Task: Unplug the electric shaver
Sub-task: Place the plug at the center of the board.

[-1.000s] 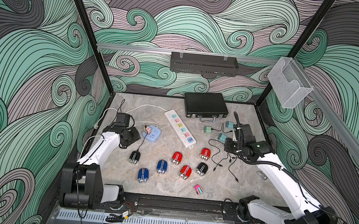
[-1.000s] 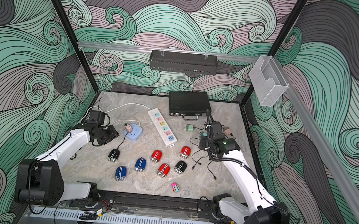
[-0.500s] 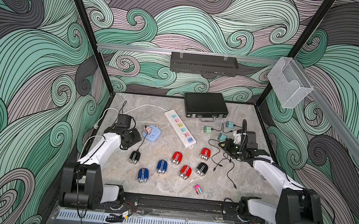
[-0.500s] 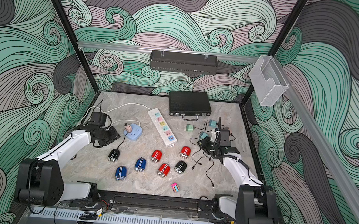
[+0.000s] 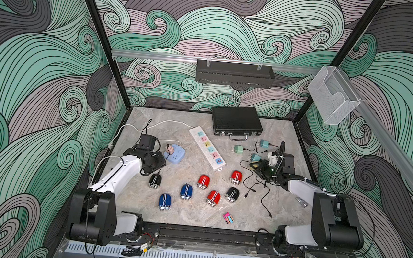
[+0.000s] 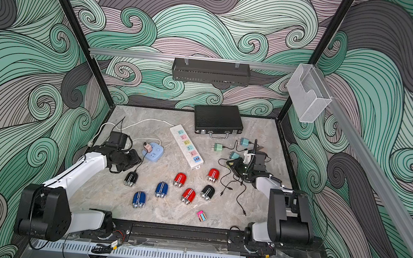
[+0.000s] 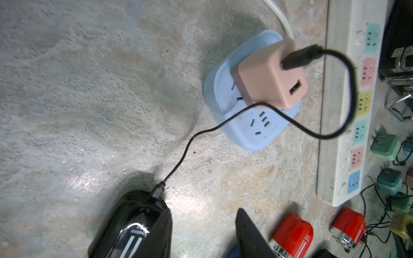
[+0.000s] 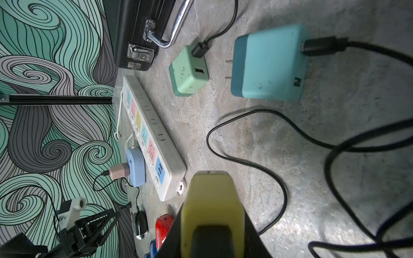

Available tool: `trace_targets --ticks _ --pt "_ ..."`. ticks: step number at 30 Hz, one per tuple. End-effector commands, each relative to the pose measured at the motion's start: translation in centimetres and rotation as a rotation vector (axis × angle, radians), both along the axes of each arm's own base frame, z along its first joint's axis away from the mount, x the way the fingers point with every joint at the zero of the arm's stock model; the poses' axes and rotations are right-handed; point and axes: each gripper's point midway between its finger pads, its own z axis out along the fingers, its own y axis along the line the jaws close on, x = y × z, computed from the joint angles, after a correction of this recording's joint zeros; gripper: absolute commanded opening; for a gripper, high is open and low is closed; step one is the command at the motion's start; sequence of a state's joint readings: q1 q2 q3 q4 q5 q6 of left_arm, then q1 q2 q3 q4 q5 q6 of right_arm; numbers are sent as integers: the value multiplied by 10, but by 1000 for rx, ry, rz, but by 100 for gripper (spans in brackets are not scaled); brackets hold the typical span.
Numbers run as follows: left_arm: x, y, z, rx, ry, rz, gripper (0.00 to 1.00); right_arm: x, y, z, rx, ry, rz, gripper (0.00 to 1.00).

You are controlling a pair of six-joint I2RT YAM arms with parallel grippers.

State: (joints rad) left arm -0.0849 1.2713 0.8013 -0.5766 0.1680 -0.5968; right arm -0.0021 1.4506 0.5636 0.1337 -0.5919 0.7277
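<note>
My right gripper lowers to the floor among the loose cables next and releases the yellow-green adapter point(image 8: 210, 194), because the black shaver's cable runs to the pink adapter.
The black electric shaver point(image 5: 155, 180) lies on the stone floor at the left. Its thin black cable point(image 7: 185, 147) runs to a pink adapter point(image 7: 270, 78) plugged into a pale blue socket cube point(image 5: 176, 155). My left gripper point(image 7: 202, 214) hovers low between the shaver and the cube. It is open, with one finger point(image 7: 250, 234) over bare floor and the other in front of the shaver's body point(image 7: 131, 227). At the right, my right gripper point(image 8: 212, 234) is shut on a yellow-green adapter point(image 8: 210, 194), low over the floor near loose cables.
A white power strip point(image 5: 207, 147) runs diagonally through the middle, with a black case point(image 5: 236, 122) behind it. Red point(image 5: 203, 181), blue point(image 5: 186, 191) and black point(image 5: 232, 194) shavers lie in front. Green adapters point(image 5: 238, 149) and tangled black cables point(image 5: 258, 190) lie by the right gripper. A small pink item point(image 5: 228, 217) lies near the front.
The right arm has folded back and come down, carrying the yellow-green adapter lower toward the floor. The left arm has barely moved.
</note>
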Motion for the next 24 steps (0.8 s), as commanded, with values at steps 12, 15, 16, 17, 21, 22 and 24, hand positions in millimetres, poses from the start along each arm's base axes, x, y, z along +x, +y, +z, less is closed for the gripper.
trace_targets --ticks 12,15,16,17,21,22,24 --pt "-16 -2 11 33 -12 -30 48 -2 -5 -33 -9 63 -14 19" --pt "-17 -1 12 40 -13 -30 48 -5 -6 -35 -20 76 -15 25" --pt "-17 0 13 42 -14 -31 48 -5 -7 -35 -22 77 -15 26" --pt "-17 0 13 44 -15 -31 48 -6 -6 -34 -22 76 -12 27" --pt "-16 1 14 54 -12 -33 48 -11 -10 -29 -45 86 -18 36" --pt "-16 2 15 57 -14 -33 48 -13 -11 -28 -55 97 -23 40" --pt "-15 3 17 63 -17 -33 49 -16 -10 -25 -55 100 -18 44"
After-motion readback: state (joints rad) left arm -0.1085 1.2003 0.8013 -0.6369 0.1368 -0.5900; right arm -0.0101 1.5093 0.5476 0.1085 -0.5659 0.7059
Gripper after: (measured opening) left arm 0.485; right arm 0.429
